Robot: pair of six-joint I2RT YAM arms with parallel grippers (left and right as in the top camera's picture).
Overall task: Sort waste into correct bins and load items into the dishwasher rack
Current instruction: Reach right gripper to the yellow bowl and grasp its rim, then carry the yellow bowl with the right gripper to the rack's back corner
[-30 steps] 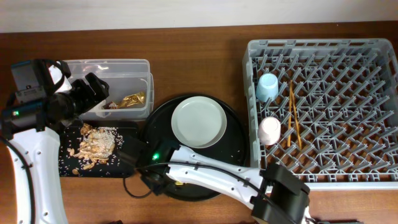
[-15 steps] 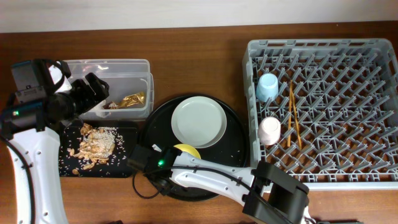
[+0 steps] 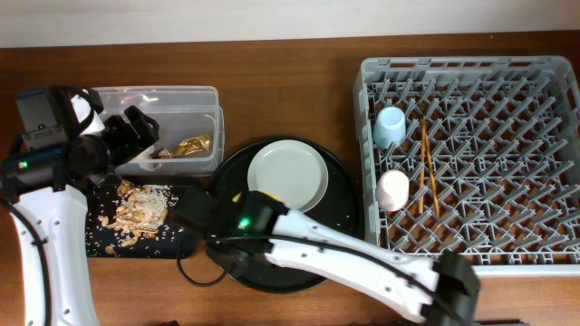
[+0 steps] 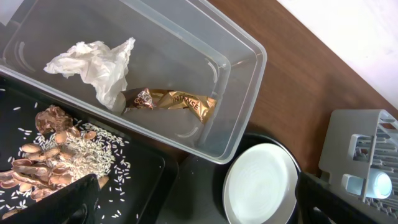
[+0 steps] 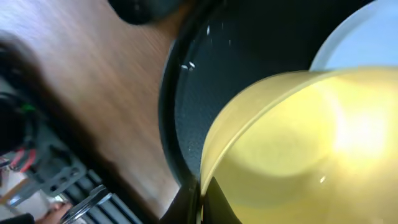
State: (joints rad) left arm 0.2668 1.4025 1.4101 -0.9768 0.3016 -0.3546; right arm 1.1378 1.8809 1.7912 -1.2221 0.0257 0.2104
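Observation:
My right gripper should carry the bowl outward and to the gripper's right in the overhead view, to the rack's free far wires, and release it there.
My right gripper (image 5: 200, 186) is shut on the rim of the yellow bowl (image 5: 292, 143) and holds it over the round black tray, at the near edge of the pale grey-green plate (image 3: 288, 175). In the overhead view the gripper (image 3: 245, 206) covers most of the bowl (image 3: 268, 196). My left gripper (image 4: 205, 208) is open and empty above the clear tub (image 4: 239, 93), which holds the white napkin (image 4: 93, 59) and the gold wrapper (image 4: 177, 99). Food scraps with rice (image 3: 138, 210) lie in the shallow black tray (image 3: 186, 240). The grey rack (image 3: 471, 254) holds the blue cup (image 3: 390, 127), the pink cup (image 3: 393, 188) and the chopsticks (image 3: 426, 167).
The large round black tray (image 3: 340, 213) sits between the bins and the rack, with a few rice grains on it. My right arm (image 3: 362, 267) stretches across the table's front from the lower right. A black cable (image 3: 195, 276) loops at the front.
My right gripper has risen and moved toward the plate with the yellow bowl in it. The left arm has not moved.

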